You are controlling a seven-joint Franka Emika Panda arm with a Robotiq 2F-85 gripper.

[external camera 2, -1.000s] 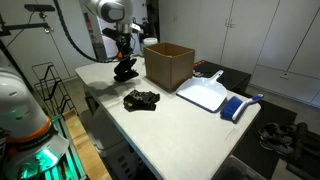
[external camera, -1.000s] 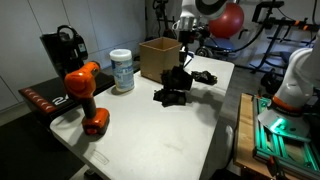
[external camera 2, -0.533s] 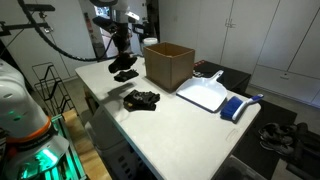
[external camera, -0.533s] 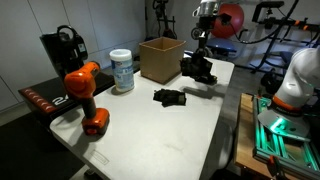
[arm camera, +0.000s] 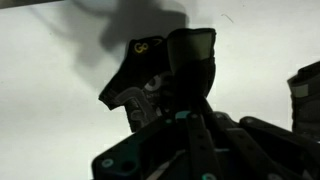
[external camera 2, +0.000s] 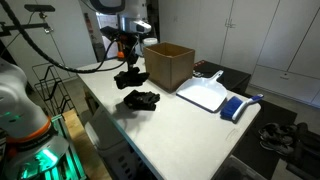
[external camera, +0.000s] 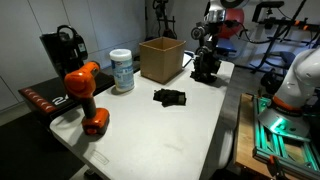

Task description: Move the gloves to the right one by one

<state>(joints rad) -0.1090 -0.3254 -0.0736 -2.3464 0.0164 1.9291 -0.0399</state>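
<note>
The black glove comes down with my gripper toward the other black glove lying beneath it next, then gets released there.
My gripper point(external camera: 207, 52) point(external camera 2: 126, 55) is shut on a black glove point(external camera: 205, 70) point(external camera 2: 130, 77) that dangles from it, low over the far part of the white table beside the cardboard box. In the wrist view that glove point(arm camera: 150, 70) hangs limp over the table, with a small yellow mark on it, and the gripper point(arm camera: 186, 112) pinches its cuff. Another black glove point(external camera: 170, 97) point(external camera 2: 141, 100) lies crumpled on the middle of the table, apart from the gripper.
The brown cardboard box point(external camera: 160, 58) point(external camera 2: 168, 65) stands open next to the gripper. An orange drill point(external camera: 85, 95) and a wipes tub point(external camera: 121, 70) are on one side. A white dustpan point(external camera 2: 205, 95) and a blue brush point(external camera 2: 236, 107) lie beyond the box. A dark ribbed thing point(arm camera: 306, 92) shows at the wrist view's edge.
The gripper has lifted one glove off the pile at mid-table and carried it toward the table's far end beside the box. One glove stayed behind.
</note>
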